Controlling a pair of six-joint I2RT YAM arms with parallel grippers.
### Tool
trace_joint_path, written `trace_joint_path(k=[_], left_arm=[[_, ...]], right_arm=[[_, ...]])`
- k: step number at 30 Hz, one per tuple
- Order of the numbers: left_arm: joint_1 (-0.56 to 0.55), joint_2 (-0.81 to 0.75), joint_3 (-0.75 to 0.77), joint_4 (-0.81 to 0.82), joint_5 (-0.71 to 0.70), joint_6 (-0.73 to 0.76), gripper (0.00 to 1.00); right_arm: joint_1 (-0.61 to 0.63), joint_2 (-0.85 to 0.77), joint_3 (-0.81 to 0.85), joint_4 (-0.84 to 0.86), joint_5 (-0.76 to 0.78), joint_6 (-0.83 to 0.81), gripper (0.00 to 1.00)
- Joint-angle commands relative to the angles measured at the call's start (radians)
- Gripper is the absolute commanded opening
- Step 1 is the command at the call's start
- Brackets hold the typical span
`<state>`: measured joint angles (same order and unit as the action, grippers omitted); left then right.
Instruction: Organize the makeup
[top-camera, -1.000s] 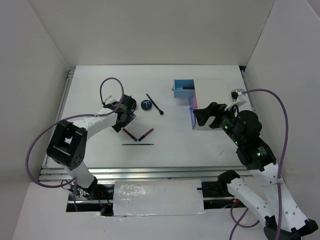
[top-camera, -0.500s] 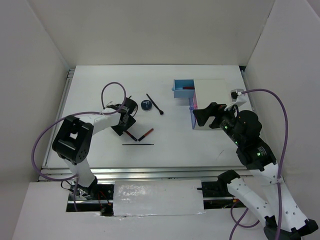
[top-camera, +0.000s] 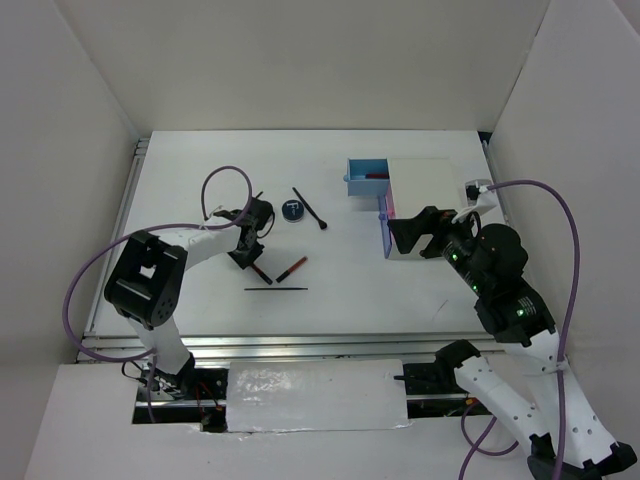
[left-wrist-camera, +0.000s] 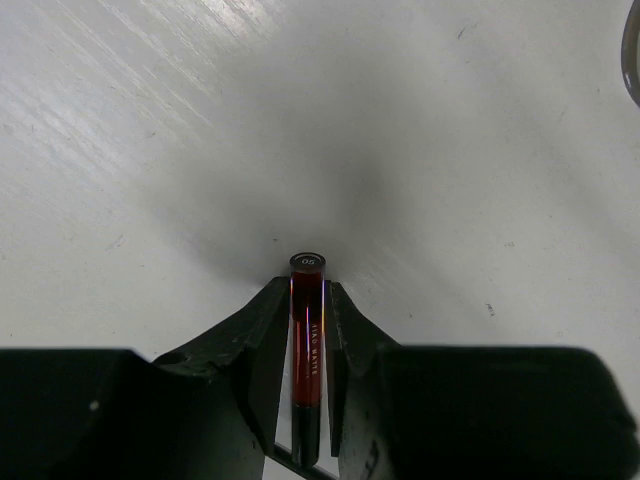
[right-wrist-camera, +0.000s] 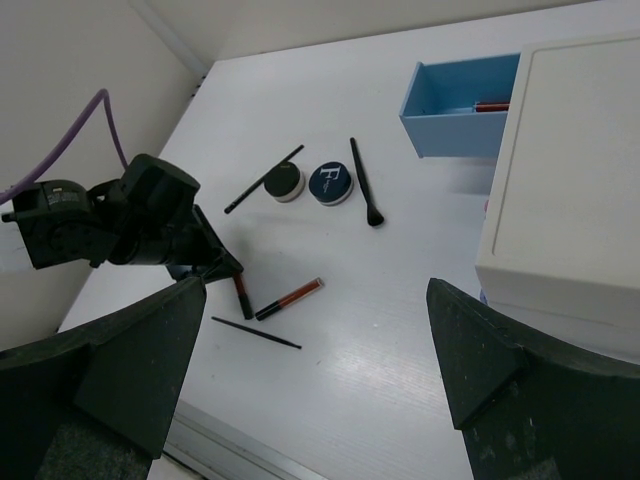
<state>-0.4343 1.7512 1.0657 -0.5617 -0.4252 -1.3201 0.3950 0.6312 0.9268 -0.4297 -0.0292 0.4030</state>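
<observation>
A red stick lies in the open blue drawer (top-camera: 367, 173), so my left gripper will go up and outward toward the white box, then lower the stick it holds into that drawer and let go.
My left gripper (left-wrist-camera: 308, 292) is shut on a red-and-black stick (left-wrist-camera: 307, 340) that lies on the white table; its fingers (left-wrist-camera: 268, 325) press both sides of the tube. From above, this gripper (top-camera: 248, 256) is at the centre left, with the stick (top-camera: 260, 271) poking out toward me. A second red-and-black stick (top-camera: 291, 268) and a thin black pencil (top-camera: 276, 289) lie just to its right. Farther back are a blue-topped compact (right-wrist-camera: 329, 184), a second round compact (right-wrist-camera: 284, 181), a black brush (right-wrist-camera: 363, 180) and another pencil (right-wrist-camera: 263, 179). My right gripper (top-camera: 408, 234) hangs open and empty by the white box.
The white box (top-camera: 430, 200) stands at the right. Its blue drawer (top-camera: 365, 178) is pulled out at the back, with a red stick (right-wrist-camera: 491, 105) inside. A pink drawer front shows on the box's left side. White walls enclose the table.
My left gripper has dropped onto the red-and-black stick and its jaws have closed in on it. The right arm has stayed still.
</observation>
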Motion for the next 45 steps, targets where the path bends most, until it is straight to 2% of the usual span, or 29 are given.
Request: trace_joint_path(k=[1,8,11,12,14,18,22,25,27,30,35,36,41,42,43,45], left_arm=[[0.0,0.031,-0.01,-0.044,-0.007,-0.033,0.32],[0.003,0.016,-0.004,-0.067,-0.04,-0.047,0.25],[0.005,0.001,-0.006,-0.067,-0.058,-0.045,0.16],[0.008,-0.005,-0.004,-0.064,-0.064,-0.044,0.08],[0.012,-0.025,-0.003,-0.06,-0.076,-0.036,0.0],[0.014,-0.068,0.022,-0.044,-0.125,0.004,0.0],[0.016,-0.188,0.022,-0.012,-0.176,0.053,0.0],[0.014,-0.274,0.03,0.063,-0.205,0.156,0.0],[0.014,-0.309,0.039,0.198,-0.186,0.302,0.0],[0.005,-0.341,0.072,0.386,-0.115,0.427,0.0],[-0.066,-0.291,0.209,0.641,-0.051,0.654,0.0],[-0.075,-0.28,0.221,0.749,-0.041,0.707,0.0],[-0.104,-0.165,0.344,0.948,0.064,0.748,0.0],[-0.106,-0.15,0.34,1.023,0.156,0.783,0.0],[-0.107,-0.113,0.339,1.169,0.214,0.803,0.0],[-0.11,-0.031,0.381,1.281,0.399,0.887,0.0]], right_arm=[[0.004,-0.014,-0.008,0.037,0.015,-0.006,1.0],[0.005,-0.019,-0.006,0.034,0.018,-0.006,1.0],[0.005,-0.019,-0.008,0.034,0.017,-0.006,1.0],[0.005,-0.019,-0.008,0.034,0.018,-0.006,1.0],[0.005,-0.016,-0.006,0.034,0.017,-0.006,1.0],[0.005,-0.013,-0.005,0.032,0.02,-0.006,1.0],[0.005,-0.002,0.0,0.032,0.02,-0.007,1.0],[0.005,0.004,0.003,0.031,0.023,-0.009,1.0],[0.005,0.005,0.004,0.028,0.028,-0.009,1.0],[0.005,0.005,0.007,0.025,0.028,-0.009,1.0],[0.005,-0.008,0.02,0.014,0.077,-0.004,1.0],[0.005,-0.016,0.015,0.016,0.083,-0.004,1.0],[0.005,-0.034,0.009,0.017,0.101,0.0,1.0],[0.005,-0.033,0.01,0.019,0.101,0.002,1.0],[0.005,-0.031,0.014,0.017,0.1,0.002,1.0],[0.005,-0.03,0.017,0.016,0.091,0.002,1.0]])
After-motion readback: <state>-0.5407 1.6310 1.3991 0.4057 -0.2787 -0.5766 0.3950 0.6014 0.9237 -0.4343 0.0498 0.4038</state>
